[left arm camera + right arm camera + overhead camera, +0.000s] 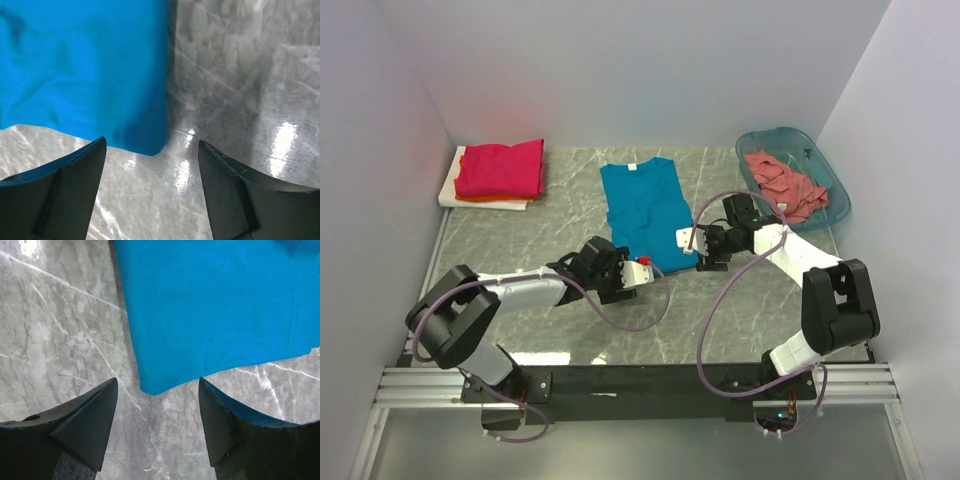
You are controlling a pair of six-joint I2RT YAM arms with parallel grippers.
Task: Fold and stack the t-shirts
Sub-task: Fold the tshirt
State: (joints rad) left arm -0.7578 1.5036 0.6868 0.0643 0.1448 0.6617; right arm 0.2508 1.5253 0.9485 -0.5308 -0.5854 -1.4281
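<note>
The t-shirt's near corner (pixel 151 387) lies flat between the open fingers of my right gripper, so my right gripper should move down and toward my left gripper, onto that corner.
A teal-blue t-shirt (pixel 642 208) lies flat in the middle of the table, sleeves folded in. My left gripper (pixel 623 262) is open and empty just short of its near left corner; the corner (pixel 145 142) shows between the fingertips of that gripper (pixel 152 142). My right gripper (pixel 700 243) is open and empty at the near right corner; that corner (pixel 155 385) shows between its fingertips (pixel 158 381). A folded magenta-red shirt (pixel 502 168) lies on an orange shirt (pixel 490 199) at the far left. A salmon-pink shirt (pixel 782 182) lies crumpled in the basket.
The two folded shirts rest on a folded white shirt (pixel 447 190) in the far left corner. A translucent teal plastic basket (pixel 836 192) stands at the far right. White walls close in the marble table (pixel 560 340) on three sides.
</note>
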